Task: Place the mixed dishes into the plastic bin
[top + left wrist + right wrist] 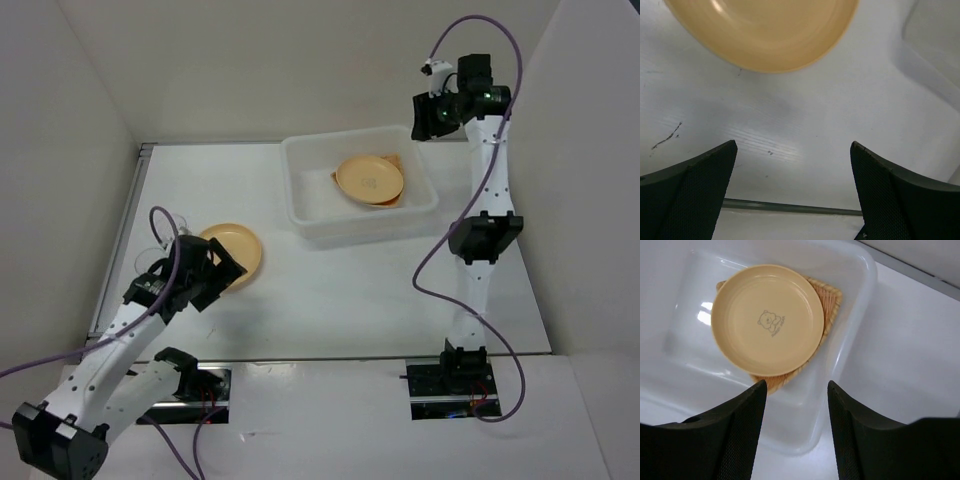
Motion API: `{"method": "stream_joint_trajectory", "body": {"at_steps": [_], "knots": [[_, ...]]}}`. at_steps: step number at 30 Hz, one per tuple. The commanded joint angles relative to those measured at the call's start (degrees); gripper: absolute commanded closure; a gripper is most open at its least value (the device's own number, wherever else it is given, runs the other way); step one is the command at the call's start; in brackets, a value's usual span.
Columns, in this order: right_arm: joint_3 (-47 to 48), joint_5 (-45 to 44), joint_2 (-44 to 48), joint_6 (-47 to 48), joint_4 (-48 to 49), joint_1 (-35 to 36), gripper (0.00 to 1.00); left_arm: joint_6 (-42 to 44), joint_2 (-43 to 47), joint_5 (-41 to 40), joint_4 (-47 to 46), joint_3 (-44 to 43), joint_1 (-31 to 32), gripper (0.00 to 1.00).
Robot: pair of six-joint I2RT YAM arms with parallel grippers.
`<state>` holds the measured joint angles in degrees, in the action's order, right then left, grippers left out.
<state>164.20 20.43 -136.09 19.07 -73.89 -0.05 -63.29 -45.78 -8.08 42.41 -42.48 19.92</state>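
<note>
The orange-yellow plate's near rim (757, 70) is below and outward of my left gripper, so I should next move it down and outward, turning until its fingers straddle that rim.
The plastic bin (355, 222) stands at the back centre of the table. Inside it an orange-yellow plate (767, 320) with a bear print lies on the tan woven plate (832, 296). My right gripper (796, 385) hovers open above the bin's wall (860, 325), with nothing between its fingers; in the top view it is up at the bin's far right corner (428, 112). A second orange-yellow plate (238, 252) lies on the table at the left. My left gripper (793, 145) is wide open and empty just short of that plate's rim (765, 35). A clear cup (166, 224) stands beside the left arm.
White walls close in the table on the left, back and right. A metal strip (125, 225) runs along the left edge. The bin's corner (935, 45) shows at the upper right of the left wrist view. The purple cable (430, 270) loops beside the right arm.
</note>
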Motion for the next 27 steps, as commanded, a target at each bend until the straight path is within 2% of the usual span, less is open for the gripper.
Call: {"method": "stream_joint_trajectory", "body": {"at_steps": [1, 3, 5, 6, 8, 9, 12, 17, 20, 25, 27], "knots": [[-9.89, 2.15, 13.55, -0.09, -0.20, -1.09, 0.42, -4.55, -3.07, 2.71, -6.10, 7.03, -1.03, 0.00], [-16.07, 4.00, 19.51, 0.87, -0.20, -1.09, 0.42, -7.63, -5.01, 3.42, -8.22, 9.42, -1.73, 0.00], [-26.44, 4.54, 23.66, 2.02, 0.49, -1.09, 0.42, -9.21, -5.72, 3.42, -9.54, 11.09, -3.66, 0.00], [-34.48, 4.54, 28.20, 2.02, 3.37, -1.09, 0.42, -9.83, -6.25, 1.85, -10.33, 12.15, -4.36, 0.00], [-42.78, 3.75, 32.89, 1.41, 7.33, -1.09, 0.42, -11.06, -7.12, 1.13, -11.82, 12.77, -6.64, 0.00], [-50.04, 2.53, 35.26, 0.45, 11.70, -1.09, 0.42, -12.46, -8.35, 0.52, -12.52, 13.47, -7.52, 0.00], [-59.83, 0.42, 42.83, -0.78, 17.70, -1.09, 0.41, -14.23, -10.20, -0.10, -14.63, 14.00, -10.34, 0.00], [-68.47, -3.37, 49.95, -1.49, 21.85, -1.09, 0.41, -18.18, -10.82, 0.16, -19.38, 16.81, -12.54, 0.00], [-73.66, -4.78, 52.50, -1.49, 22.91, -2.23, 0.41, -19.42, -14.58, 0.87, -21.49, 18.48, -13.86, 0.00], [-81.57, -5.92, 55.14, -5.08, 25.28, -5.56, 0.41, -19.94, -19.08, -0.36, -22.81, 16.38, -14.91, 0.00], [-84.90, -3.38, 56.37, -5.79, 25.90, -8.02, 0.41, -20.55, -21.89, -0.36, -23.52, 14.97, -14.91, 0.00]]}}
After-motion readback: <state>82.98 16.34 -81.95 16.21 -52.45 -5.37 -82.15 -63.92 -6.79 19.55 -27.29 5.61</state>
